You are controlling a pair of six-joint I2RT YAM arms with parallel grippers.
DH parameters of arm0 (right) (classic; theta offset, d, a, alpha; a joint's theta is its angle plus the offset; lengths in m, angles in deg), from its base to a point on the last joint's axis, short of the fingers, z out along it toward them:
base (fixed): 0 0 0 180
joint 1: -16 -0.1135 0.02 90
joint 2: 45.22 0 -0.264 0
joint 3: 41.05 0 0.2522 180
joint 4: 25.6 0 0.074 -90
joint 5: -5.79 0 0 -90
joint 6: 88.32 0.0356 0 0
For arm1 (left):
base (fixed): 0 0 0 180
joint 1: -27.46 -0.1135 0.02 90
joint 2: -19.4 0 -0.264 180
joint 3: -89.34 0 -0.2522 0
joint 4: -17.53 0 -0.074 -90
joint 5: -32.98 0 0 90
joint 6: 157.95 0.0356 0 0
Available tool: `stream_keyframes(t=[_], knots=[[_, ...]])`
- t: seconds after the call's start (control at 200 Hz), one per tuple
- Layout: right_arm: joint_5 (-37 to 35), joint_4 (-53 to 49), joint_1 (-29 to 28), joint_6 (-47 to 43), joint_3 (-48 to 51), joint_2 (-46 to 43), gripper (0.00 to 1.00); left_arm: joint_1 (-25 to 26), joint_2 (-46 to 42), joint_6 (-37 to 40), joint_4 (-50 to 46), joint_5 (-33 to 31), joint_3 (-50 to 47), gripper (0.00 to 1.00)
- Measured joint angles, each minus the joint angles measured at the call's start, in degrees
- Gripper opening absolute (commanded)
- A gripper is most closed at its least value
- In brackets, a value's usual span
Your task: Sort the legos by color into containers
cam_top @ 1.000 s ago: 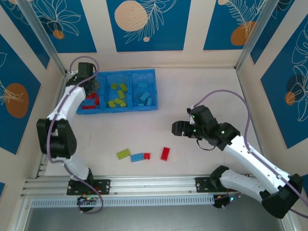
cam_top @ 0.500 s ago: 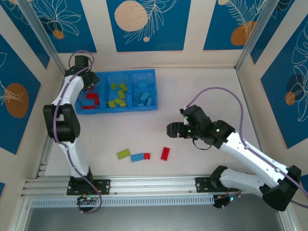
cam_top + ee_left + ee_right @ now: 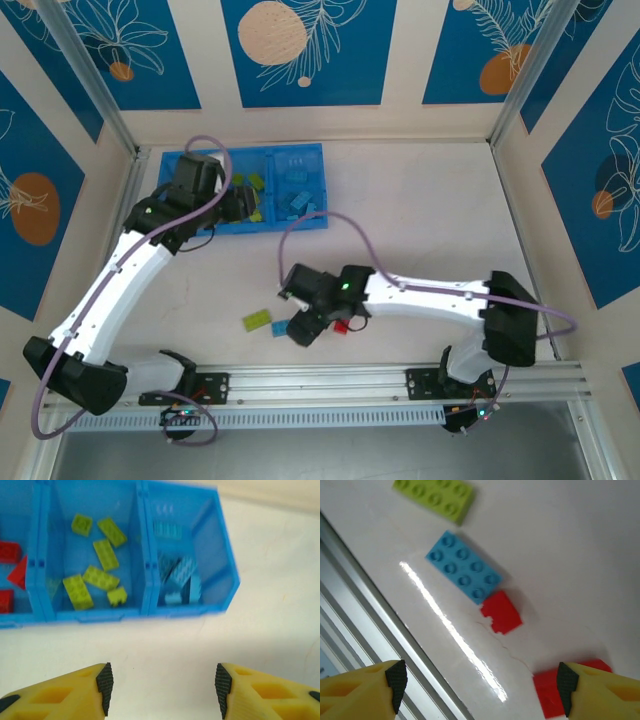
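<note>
The blue lego is angled to my fingers. So I should next turn and lower my right gripper past the small red lego onto the blue lego's long sides.
The blue tray (image 3: 312, 224) stands at the back left. Its three compartments hold red legos (image 3: 10, 552), green legos (image 3: 100, 577) and light blue legos (image 3: 180, 575). My left gripper (image 3: 162, 695) is open and empty over bare table just in front of the tray; from above, this left gripper (image 3: 243, 205) overlaps the middle compartment. Loose on the table near the front lie a green lego (image 3: 432, 495), a blue lego (image 3: 463, 567), a small red lego (image 3: 501, 611) and a larger red lego (image 3: 550, 692). My right gripper (image 3: 480, 685) hangs open above them, one fingertip beside the larger red lego.
The aluminium rail (image 3: 320, 380) runs along the table's front edge, close to the loose legos and the right gripper (image 3: 303, 327). The green lego (image 3: 257, 320) lies just left of that gripper. Walls enclose the table at the back and on both sides.
The right arm has swung left and down from mid-table to over the loose legos. The left gripper has moved from the tray's far-left end to its middle front.
</note>
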Motion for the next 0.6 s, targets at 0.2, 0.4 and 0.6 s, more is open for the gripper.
stream_keyframes(t=[0.2,0.4,0.6], knots=[[-0.3,5.4,-1.4,-12.2,-2.9,9.2,0.78,0.2,-3.2,10.5,-5.6,1.5,-7.7,0.65],[2.8,8.5,0.9,-20.0,-6.0,16.3,0.71,-0.3,-5.5,16.4,-5.6,1.8,-10.1,0.7],[4.5,10.2,1.6,-23.0,-6.3,19.7,0.48,-3.4,-5.3,18.0,-5.2,3.4,-12.5,0.7]])
